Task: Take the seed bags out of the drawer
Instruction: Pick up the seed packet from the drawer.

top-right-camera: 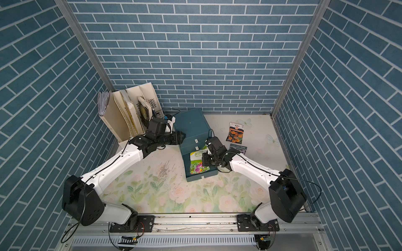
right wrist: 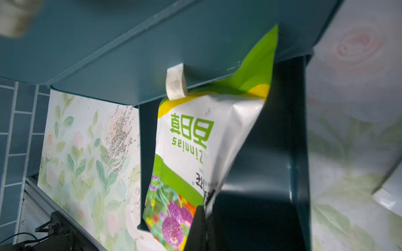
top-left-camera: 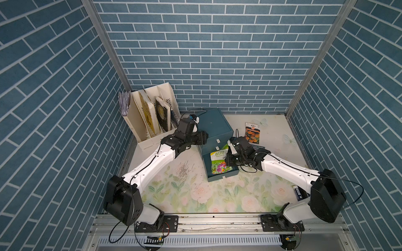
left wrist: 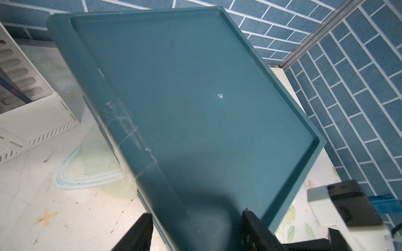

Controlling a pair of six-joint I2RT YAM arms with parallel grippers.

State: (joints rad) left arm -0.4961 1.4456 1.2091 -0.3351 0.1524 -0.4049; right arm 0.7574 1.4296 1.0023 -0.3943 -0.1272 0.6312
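I will lift my right gripper from the drawer, then move it across and down to let go of the bag on clear tabletop, which lies past the purple packet from my gripper.
A green-white seed bag lies tilted in the pulled-out bottom drawer of a teal cabinet. My right gripper is shut on the bag's edge, beside the purple blooms. A dark seed bag with orange blooms rests on the table at the back right. Another packet with purple blooms peeks out from under my right arm. My left gripper rests open at the cabinet's upper left edge.
A cream file organiser holding upright books stands at the back left, close to my left arm. Loose dark specks are scattered on the floral mat. A small blue tube lies near my right arm's base. Blue brick walls enclose three sides.
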